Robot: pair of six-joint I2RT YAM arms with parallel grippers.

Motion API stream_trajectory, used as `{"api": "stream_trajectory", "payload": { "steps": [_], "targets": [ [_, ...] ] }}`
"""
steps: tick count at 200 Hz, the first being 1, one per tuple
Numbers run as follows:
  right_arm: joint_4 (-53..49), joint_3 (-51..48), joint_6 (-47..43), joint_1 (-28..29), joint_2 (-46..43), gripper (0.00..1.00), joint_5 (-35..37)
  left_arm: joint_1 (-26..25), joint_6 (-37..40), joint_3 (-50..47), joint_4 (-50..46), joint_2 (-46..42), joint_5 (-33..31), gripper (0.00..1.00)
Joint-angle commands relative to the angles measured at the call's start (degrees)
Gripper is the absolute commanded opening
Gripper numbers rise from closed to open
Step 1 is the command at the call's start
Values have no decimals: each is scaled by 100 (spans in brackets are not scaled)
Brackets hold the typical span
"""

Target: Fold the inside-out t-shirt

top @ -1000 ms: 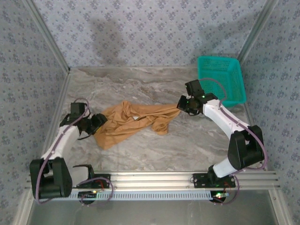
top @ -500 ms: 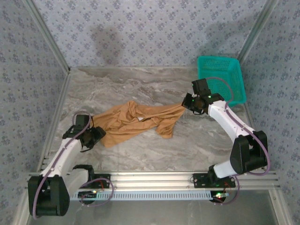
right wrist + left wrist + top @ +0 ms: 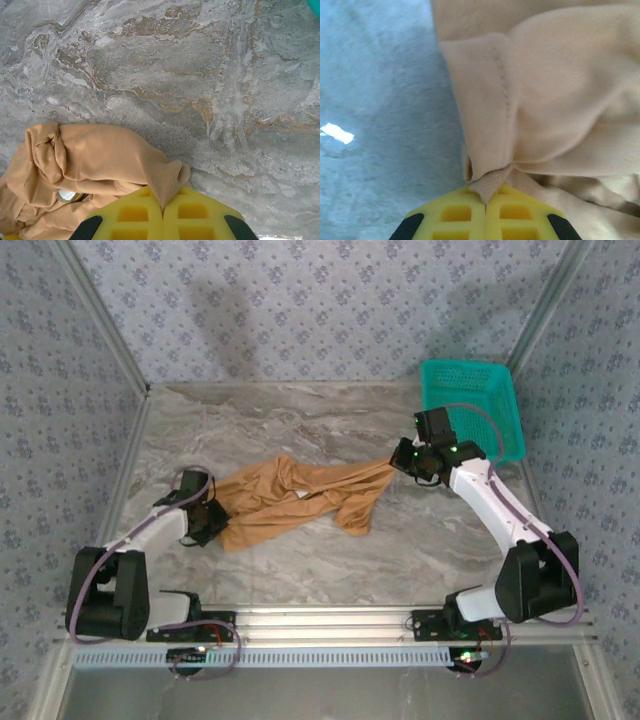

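Observation:
The t-shirt [image 3: 290,500] lies crumpled, so I will raise my right gripper to open the cloth, then let go of its end while still raised, so that it drops onto the tabletop [image 3: 404,481] beside the teal basket.
The inside-out t-shirt [image 3: 290,500] is a tan cloth lying crumpled and stretched across the middle of the marble table. My left gripper [image 3: 212,520] is at its left end, shut on a pinch of hem. In the left wrist view the yellow fingers [image 3: 455,212] meet with a fold of the t-shirt [image 3: 545,100] squeezed between them. My right gripper [image 3: 400,462] holds the shirt's right end. In the right wrist view a corner of the t-shirt [image 3: 100,155] is clamped between the closed yellow fingers [image 3: 195,215]. A small white label [image 3: 297,494] shows on the cloth.
A teal plastic basket [image 3: 470,405] stands at the back right, just behind the right arm. Patterned walls close in the table on three sides. Bare marble table [image 3: 300,420] lies behind and in front of the shirt.
My left gripper has closed on the shirt's left edge after moving in toward it. The right gripper pulled its end of the shirt rightward a second ago and has held since.

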Motion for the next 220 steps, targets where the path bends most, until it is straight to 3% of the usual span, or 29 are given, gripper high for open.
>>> {"api": "stream_trajectory", "payload": {
  "steps": [1, 23, 55, 117, 144, 185, 220],
  "targets": [
    [-539, 336, -314, -187, -422, 0, -137, 0, 424, 1014, -752, -374, -150, 0],
    [-972, 867, -461, -371, -728, 0, -131, 67, 758, 2301, -1699, -928, -457, 0],
    [-1316, 1355, -503, -573, -1196, 0, -445, 91, 1046, 3617, -1867, -1435, -467, 0],
    [-2139, 2436, -528, -721, -1870, 0, -1104, 183, 1832, 6207, -2720, -1530, -627, 0],
    [-1980, 2546, -321, -729, -2060, 0, -1089, 183, 1940, 6719, -2633, -1443, -482, 0],
    [-1445, 1999, -61, -796, -1548, 1, -828, 184, 1931, 6209, -1971, -272, 99, 0],
    [-709, 1286, 329, -1033, -288, 3, -415, 244, 1914, 6503, -1727, 2065, 100, 0]
  ]
}}
